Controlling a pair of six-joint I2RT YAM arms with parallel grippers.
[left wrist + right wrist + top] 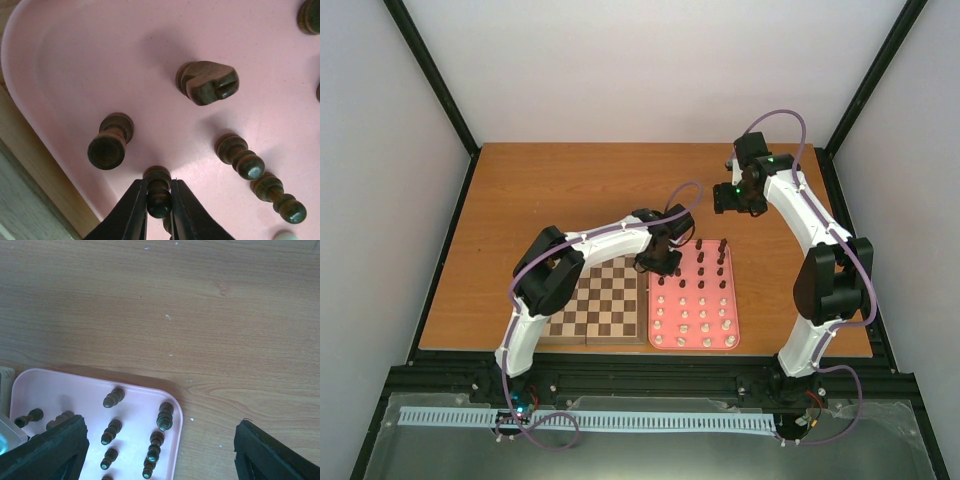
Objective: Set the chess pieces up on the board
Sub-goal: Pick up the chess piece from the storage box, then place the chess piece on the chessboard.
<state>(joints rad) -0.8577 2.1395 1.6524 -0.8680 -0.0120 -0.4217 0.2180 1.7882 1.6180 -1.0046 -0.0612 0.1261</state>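
Observation:
My left gripper is going to lift next, swing over the board's far corner, which is to the left in the top view, lower the pawn and then release it.
The board point(610, 305) lies left of a pink tray point(737, 335), its near-left corner hidden under my left arm. Dark brown chess pieces point(712, 268) stand in the tray's far rows and cream-white ones point(692, 325) in its near rows. My left gripper point(660, 264) is down at the tray's far-left corner. In the left wrist view this gripper point(159, 183) is shut on a dark pawn point(159, 202) that stands on the pink tray point(85, 60). My right gripper point(732, 200) hangs open beyond the tray; its fingers point(50, 450) hold nothing.
Around the held pawn stand a dark rook-like piece point(107, 147), a dark knight point(207, 82) and two dark pawns point(240, 157). The tray's far-right corner point(172, 405) with several dark pieces point(165, 416) lies under the right gripper. Bare wooden table point(570, 190) stretches beyond the board.

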